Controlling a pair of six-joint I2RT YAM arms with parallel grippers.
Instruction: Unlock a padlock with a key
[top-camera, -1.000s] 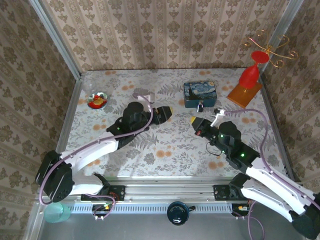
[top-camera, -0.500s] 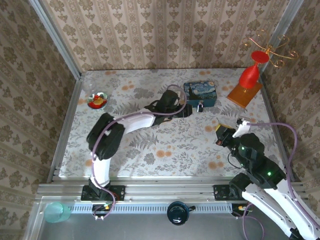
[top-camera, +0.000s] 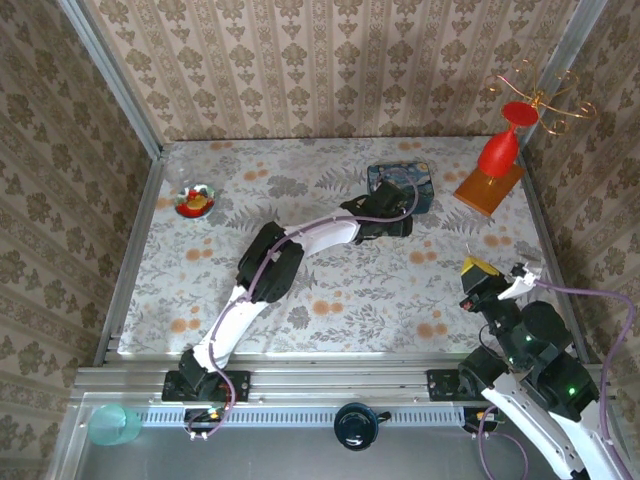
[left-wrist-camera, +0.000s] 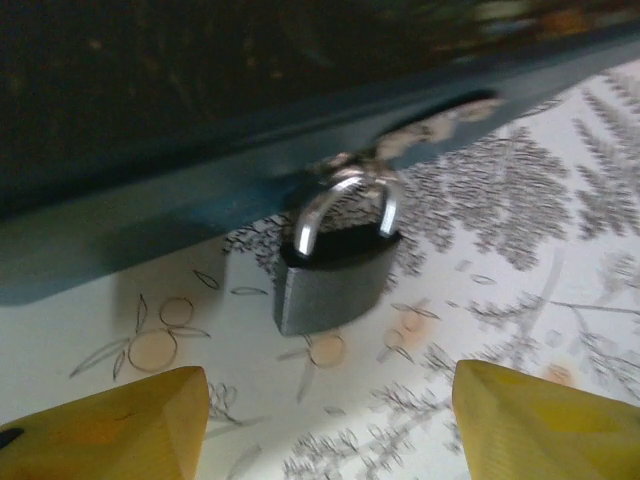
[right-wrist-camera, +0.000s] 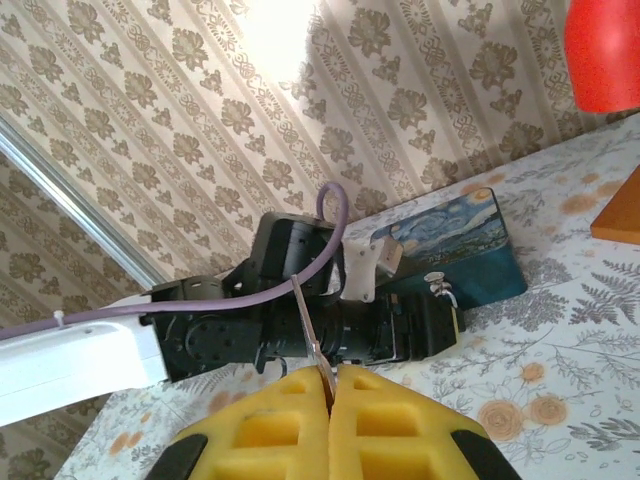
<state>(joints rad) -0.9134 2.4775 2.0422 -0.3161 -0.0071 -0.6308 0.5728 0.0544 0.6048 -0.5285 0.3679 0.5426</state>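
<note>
I will next turn my left gripper square to the tin and move it gently outward around the padlock's body (left-wrist-camera: 338, 288), because that is just outward of its open fingers.
The small padlock (left-wrist-camera: 335, 278) has a dark grey body, and its silvery shackle (left-wrist-camera: 345, 205) hangs from the latch of the blue starry-night tin (top-camera: 400, 180). It rests on the table against the tin's front. My left gripper (left-wrist-camera: 330, 425) is open just in front of it, a yellow fingertip (left-wrist-camera: 110, 425) low on each side, touching nothing. From above, the left arm (top-camera: 370, 215) covers the padlock. My right gripper (top-camera: 478, 272) sits at the near right, shut on the key (right-wrist-camera: 312, 340), whose thin metal blade sticks up from the pressed yellow pads (right-wrist-camera: 290, 420).
A red goblet (top-camera: 505, 140) hangs upside down at the back right, on a gold wire stand (top-camera: 540, 95) with an orange-brown wooden base. A small glass dish (top-camera: 197, 200) lies at the back left. Wallpapered walls enclose the floral table (top-camera: 330, 290).
The left arm has stretched right until its gripper is at the tin's front, over the padlock. The right arm has pulled back toward the near right corner with the key.
</note>
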